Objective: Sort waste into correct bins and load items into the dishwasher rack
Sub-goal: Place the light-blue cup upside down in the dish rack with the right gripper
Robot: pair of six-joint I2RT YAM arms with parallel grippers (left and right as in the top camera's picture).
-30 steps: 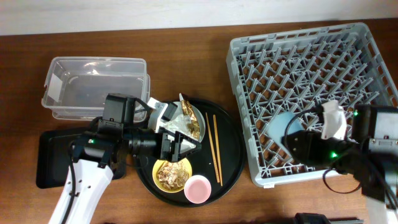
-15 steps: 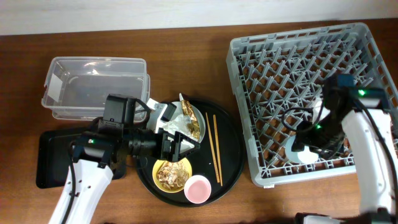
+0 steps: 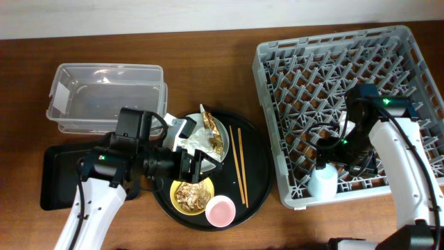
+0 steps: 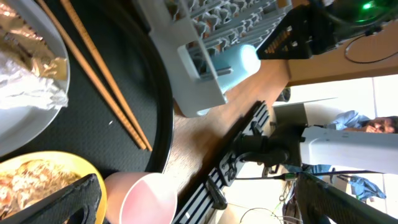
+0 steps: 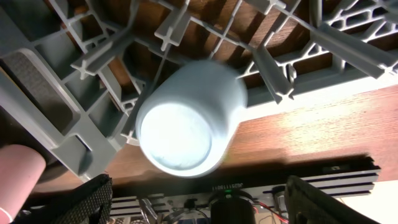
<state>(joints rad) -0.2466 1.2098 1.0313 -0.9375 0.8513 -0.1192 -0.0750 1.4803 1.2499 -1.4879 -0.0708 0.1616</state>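
Note:
My left gripper moves back and down next, tilting downward, to the pink cup's rim beside the yellow bowl, since the pink cup's opening admits a finger.
The light-blue cup (image 3: 325,182) lies tilted at the front edge of the grey dishwasher rack (image 3: 291,62), poking past its front wall. It also shows in the right wrist view (image 5: 189,121) and the left wrist view (image 4: 239,62). My right gripper (image 3: 333,154) (image 5: 198,186) is open just behind the cup, not holding it. My left gripper (image 3: 201,164) (image 4: 196,193) is open and empty over the round black tray. The grey plate (image 3: 220,132) holds white tissue (image 3: 194,133) and a foil wrapper (image 3: 210,142). The yellow bowl (image 3: 192,193) holds food scraps. The pink cup (image 3: 220,210) and the chopsticks (image 3: 238,163) lie beside it.
The large round black tray (image 3: 258,173) carries the plate, bowl, pink cup and chopsticks. The clear tub (image 3: 104,97) stands at the back left. The shallow black rectangular tray (image 3: 55,177) sits in front of it, partly under my left arm.
My right arm swung over the rack and carried the light-blue cup toward the rack's front edge, where it now lies free of the jaws. My left arm barely moved.

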